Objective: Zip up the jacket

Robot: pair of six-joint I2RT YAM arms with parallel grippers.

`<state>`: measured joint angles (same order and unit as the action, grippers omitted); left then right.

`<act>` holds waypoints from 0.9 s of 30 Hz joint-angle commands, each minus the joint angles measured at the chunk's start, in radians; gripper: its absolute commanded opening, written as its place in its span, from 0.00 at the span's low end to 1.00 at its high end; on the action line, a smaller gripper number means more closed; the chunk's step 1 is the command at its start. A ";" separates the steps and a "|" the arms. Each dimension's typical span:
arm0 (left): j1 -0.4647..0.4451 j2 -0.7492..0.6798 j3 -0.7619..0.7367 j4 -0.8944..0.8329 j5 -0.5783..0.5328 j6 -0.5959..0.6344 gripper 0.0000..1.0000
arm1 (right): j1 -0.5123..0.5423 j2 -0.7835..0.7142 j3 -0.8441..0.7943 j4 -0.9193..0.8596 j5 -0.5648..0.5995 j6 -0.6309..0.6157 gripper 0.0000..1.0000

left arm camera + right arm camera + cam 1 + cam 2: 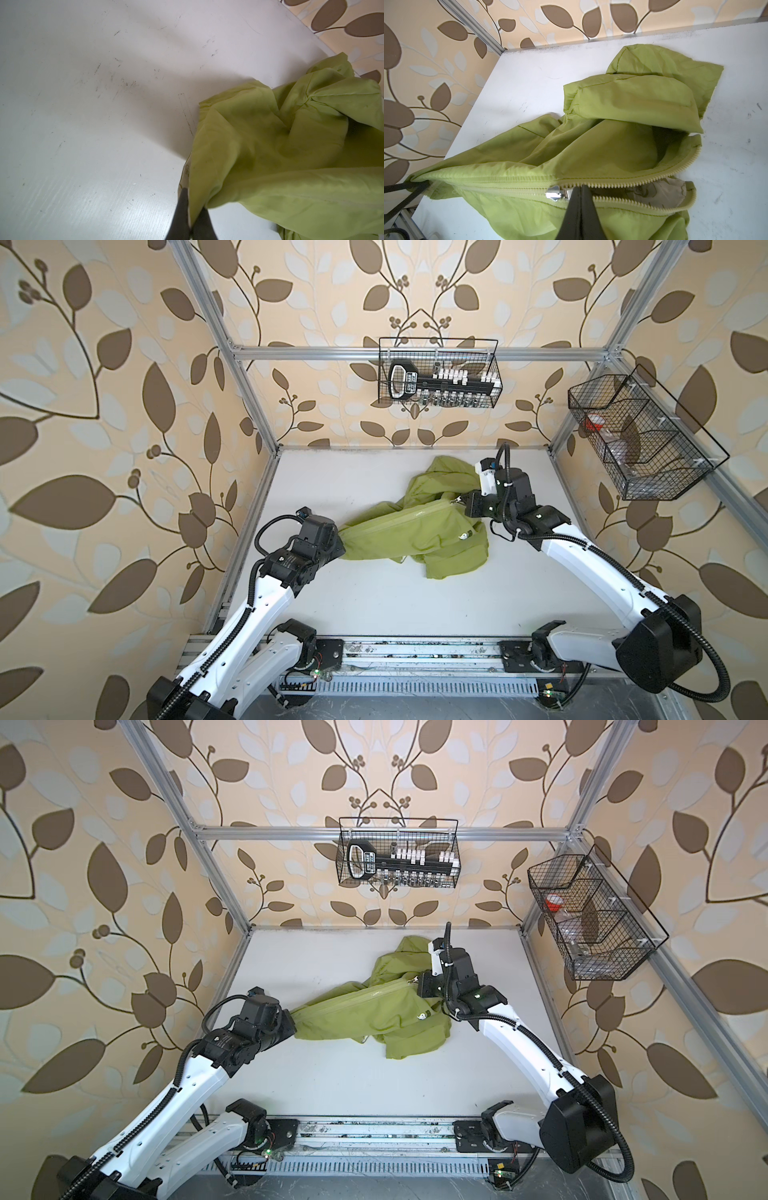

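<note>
The robot's right hand pinches the slider's pull with just the ends of its fingers, so next it will lower toward the green fabric below the slider (555,194) and release the pull.
The lime-green jacket (415,531) (374,1011) lies crumpled across the middle of the white table, pulled taut between both arms. My left gripper (341,534) (192,207) is shut on the jacket's lower hem edge (195,187). My right gripper (459,501) (580,188) is shut on the pull of the metal zipper slider (555,194). The pale zipper (508,182) is closed between the hem and the slider. Past the slider the two rows of teeth (643,176) stand apart, showing printed lining (654,191). The hood (643,99) lies folded towards the back wall.
A wire basket with a socket set (440,373) hangs on the back rail. A second wire basket (640,439) hangs on the right frame. Aluminium posts (266,414) bound the table (374,605). The arms' base rail (415,651) runs along the front edge.
</note>
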<state>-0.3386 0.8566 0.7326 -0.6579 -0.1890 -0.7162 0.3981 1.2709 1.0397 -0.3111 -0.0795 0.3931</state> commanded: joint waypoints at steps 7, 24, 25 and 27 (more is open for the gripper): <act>0.018 0.014 0.052 -0.032 -0.144 0.020 0.00 | -0.010 -0.024 0.016 0.029 0.023 0.008 0.00; 0.019 -0.029 -0.032 0.009 -0.047 -0.015 0.00 | -0.007 0.161 -0.072 0.113 -0.160 0.074 0.03; 0.019 -0.035 -0.045 0.009 -0.042 -0.021 0.00 | -0.007 0.185 -0.078 0.122 -0.163 0.077 0.06; 0.019 -0.050 -0.067 0.007 -0.037 -0.031 0.00 | -0.004 0.217 -0.097 0.145 -0.166 0.083 0.12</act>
<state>-0.3317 0.8310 0.6895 -0.6567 -0.2317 -0.7200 0.3904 1.4559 0.9726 -0.2001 -0.2047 0.4587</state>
